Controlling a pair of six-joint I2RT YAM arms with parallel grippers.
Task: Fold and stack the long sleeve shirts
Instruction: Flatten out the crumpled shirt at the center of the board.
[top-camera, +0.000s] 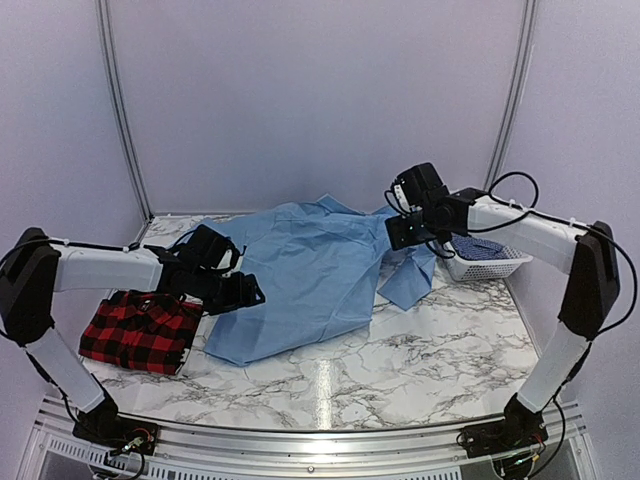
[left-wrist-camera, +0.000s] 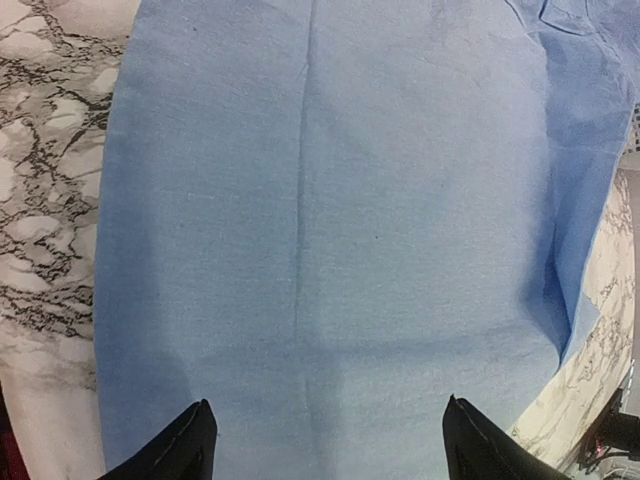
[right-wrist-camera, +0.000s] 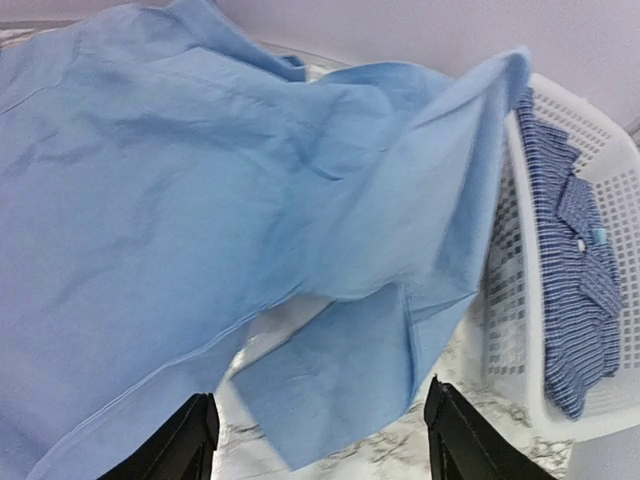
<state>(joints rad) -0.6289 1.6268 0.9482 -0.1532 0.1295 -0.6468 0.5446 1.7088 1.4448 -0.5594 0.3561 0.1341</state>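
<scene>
The left gripper moves down, back and left in the top view onto the blue shirt's corner by the plaid shirt next, since only flat cloth lies under it.
The light blue long sleeve shirt (top-camera: 300, 265) lies spread across the middle of the marble table, with one sleeve (top-camera: 408, 282) trailing off to its right. At the left lies the red-and-black plaid shirt (top-camera: 140, 330), folded. My left gripper (top-camera: 245, 294) hovers over the blue shirt's left part. In the left wrist view it (left-wrist-camera: 325, 440) is open, with flat blue cloth (left-wrist-camera: 330, 220) under it. My right gripper (top-camera: 405, 232) hangs above the shirt's right side. It (right-wrist-camera: 320, 430) is open and empty in the right wrist view, with the sleeve (right-wrist-camera: 360, 380) loose below.
A white mesh basket (top-camera: 505, 266) stands at the back right and holds a blue patterned shirt (top-camera: 480, 247). It sits close beside the sleeve in the right wrist view, basket (right-wrist-camera: 520, 330). Bare marble table (top-camera: 420, 350) shows in front of the blue shirt.
</scene>
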